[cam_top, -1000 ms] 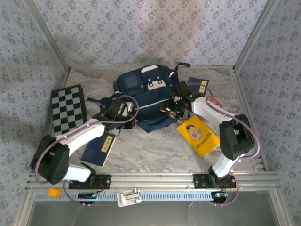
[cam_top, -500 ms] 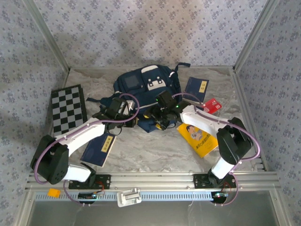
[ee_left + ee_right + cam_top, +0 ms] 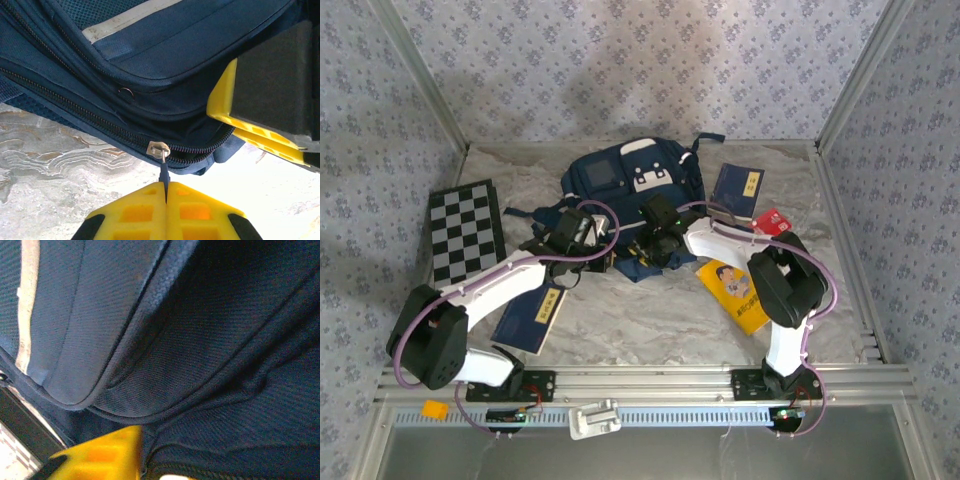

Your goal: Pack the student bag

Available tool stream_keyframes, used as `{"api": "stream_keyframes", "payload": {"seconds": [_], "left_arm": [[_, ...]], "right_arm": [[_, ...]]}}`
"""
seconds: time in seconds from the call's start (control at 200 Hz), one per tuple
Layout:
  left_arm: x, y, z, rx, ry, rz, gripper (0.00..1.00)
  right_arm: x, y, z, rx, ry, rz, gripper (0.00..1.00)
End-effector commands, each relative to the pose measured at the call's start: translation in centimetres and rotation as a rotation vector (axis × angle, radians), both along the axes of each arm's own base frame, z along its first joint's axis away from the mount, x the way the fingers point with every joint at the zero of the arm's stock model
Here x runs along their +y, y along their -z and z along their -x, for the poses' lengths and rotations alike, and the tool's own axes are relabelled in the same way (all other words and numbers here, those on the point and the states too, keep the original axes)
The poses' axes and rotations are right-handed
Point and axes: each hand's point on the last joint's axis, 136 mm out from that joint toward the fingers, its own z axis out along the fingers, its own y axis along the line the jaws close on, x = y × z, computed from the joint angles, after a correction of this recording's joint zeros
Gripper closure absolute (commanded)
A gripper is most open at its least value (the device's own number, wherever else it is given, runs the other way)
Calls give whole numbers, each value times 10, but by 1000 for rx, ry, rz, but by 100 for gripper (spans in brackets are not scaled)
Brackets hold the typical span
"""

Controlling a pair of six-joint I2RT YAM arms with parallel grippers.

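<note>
Next, my left gripper draws outward along the zipper toward the bag's side by the checkerboard (image 3: 15, 77) and releases the zipper pull (image 3: 164, 174) there. That part of the zipper is still closed.
The student bag (image 3: 632, 190), a navy backpack with a white patch, lies mid-table with its front pocket toward me. My left gripper (image 3: 588, 246) sits at its near left corner. In the left wrist view the left gripper (image 3: 165, 189) is shut on the dark zipper pull (image 3: 164, 174) that hangs from the metal slider (image 3: 158, 149). My right gripper (image 3: 656, 242) presses against the bag's near edge. Its yellow finger (image 3: 100, 456) shows in the right wrist view, with a fold of navy fabric (image 3: 200, 365) pinched at the right gripper (image 3: 146, 469). That finger (image 3: 250, 125) also shows beside the zipper's end.
A checkerboard (image 3: 465, 232) lies at the left. One navy booklet with a yellow label (image 3: 532, 318) lies under the left arm, another (image 3: 738, 188) right of the bag. A yellow book (image 3: 740, 292) and a small red item (image 3: 772, 222) lie at the right. Patterned walls enclose the table.
The right gripper has swung left from beside the bag to its near edge and closed onto the fabric. The left gripper has kept its hold on the zipper pull.
</note>
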Motion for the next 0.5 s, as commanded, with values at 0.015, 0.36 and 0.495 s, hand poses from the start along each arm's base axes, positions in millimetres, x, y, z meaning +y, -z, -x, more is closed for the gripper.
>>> {"api": "stream_keyframes", "payload": {"seconds": [0.015,0.36,0.495], "left_arm": [[-6,-13,-4,-41,29,-3,100],[21,-8,-21,-81,-51,-90,100],[38,-8,-34,-112,-101,-138,100]], "right_arm": [[6,-7,-6,-32,-9,-9,89],[-3,-56,-8,-155,-90,-29,100],[-4,-70,-8,-185,-110,-52,100]]}}
